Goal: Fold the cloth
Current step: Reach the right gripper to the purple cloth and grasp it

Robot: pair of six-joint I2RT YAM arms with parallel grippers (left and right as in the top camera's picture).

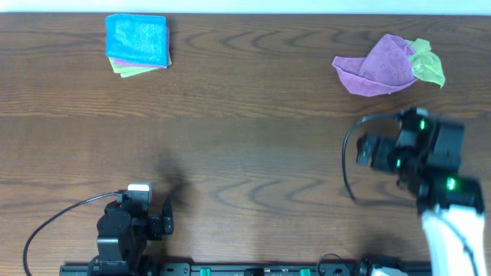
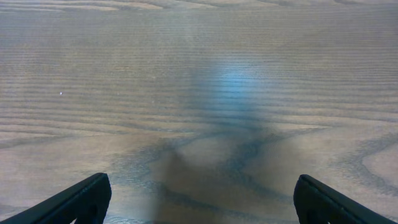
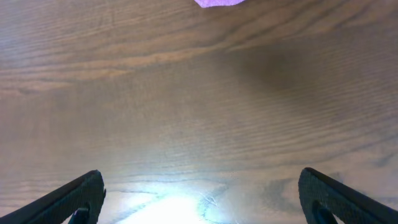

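Next, my right gripper moves outward over the purple heap, then lowers onto the heap's raised middle (image 1: pixel 383 67), since only bare wood lies between its open fingers.
The purple cloth (image 1: pixel 379 66) lies crumpled in a heap at the table's far right. A sliver of the cloth (image 3: pixel 217 2) shows at the top edge of the right wrist view. My right gripper (image 1: pixel 374 150) hovers open over bare wood, nearer the front than the heap and apart from it. In its wrist view the right gripper (image 3: pixel 202 196) has nothing between its wide-spread fingers. My left gripper (image 1: pixel 165 218) sits near the front left edge, far from the cloth. The left gripper (image 2: pixel 202 199) is open too, with only wood beneath it.
A lime-green cloth (image 1: pixel 430 65) is bunched against the purple heap's right side. At the far left a folded bright blue cloth (image 1: pixel 137 40) rests on a small stack of folded cloths. A black cable (image 1: pixel 347 165) loops beside the right arm.
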